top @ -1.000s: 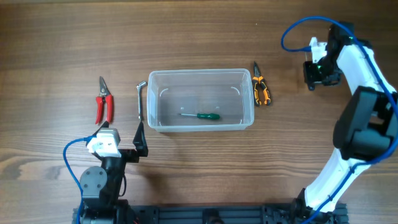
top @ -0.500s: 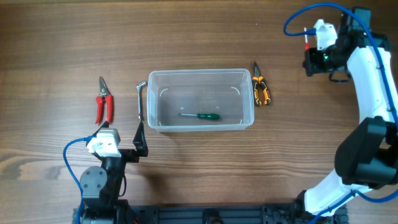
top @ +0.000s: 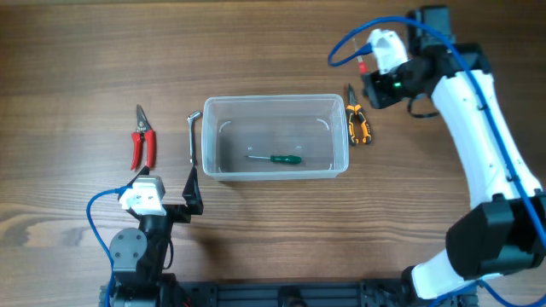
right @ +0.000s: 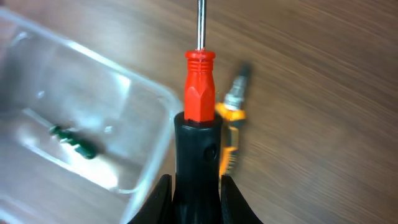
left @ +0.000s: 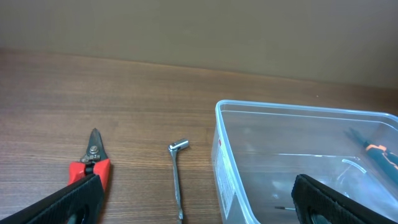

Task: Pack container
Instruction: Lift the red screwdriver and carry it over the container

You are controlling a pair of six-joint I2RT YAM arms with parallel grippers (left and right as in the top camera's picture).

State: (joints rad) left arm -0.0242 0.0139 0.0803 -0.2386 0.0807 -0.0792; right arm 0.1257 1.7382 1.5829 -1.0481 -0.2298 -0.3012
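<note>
The tub [top: 277, 136] [right: 86, 104] shows bare bottom beyond the green-handled screwdriver. I next need to move my right gripper back over the tub, then down inside it beside that screwdriver.
The container [top: 273, 100] is a clear rectangular tub at mid-table, with a green-handled screwdriver [top: 279, 159] lying inside it; the wrist views also show the container [left: 249, 109] [right: 81, 68]. My right gripper [top: 378, 88] [right: 198, 194] hovers just past the tub's right end. It is shut on a red-and-black-handled screwdriver [right: 199, 93] whose steel shaft points away from the camera. My left gripper [top: 167, 194] [left: 199, 194] hovers well above the table's front left, wide open, with nothing between its fingers [left: 81, 196].
Orange-handled pliers [top: 358, 124] [right: 229, 134] lie right of the tub, under my right gripper. A silver L-shaped socket wrench [top: 193, 136] [left: 178, 177] lies along the tub's left side. Red pruners [top: 142, 143] [left: 92, 163] lie further left.
My right arm has swung left from the far right edge to just beside the tub's right end, carrying the screwdriver. The left arm has not moved.
</note>
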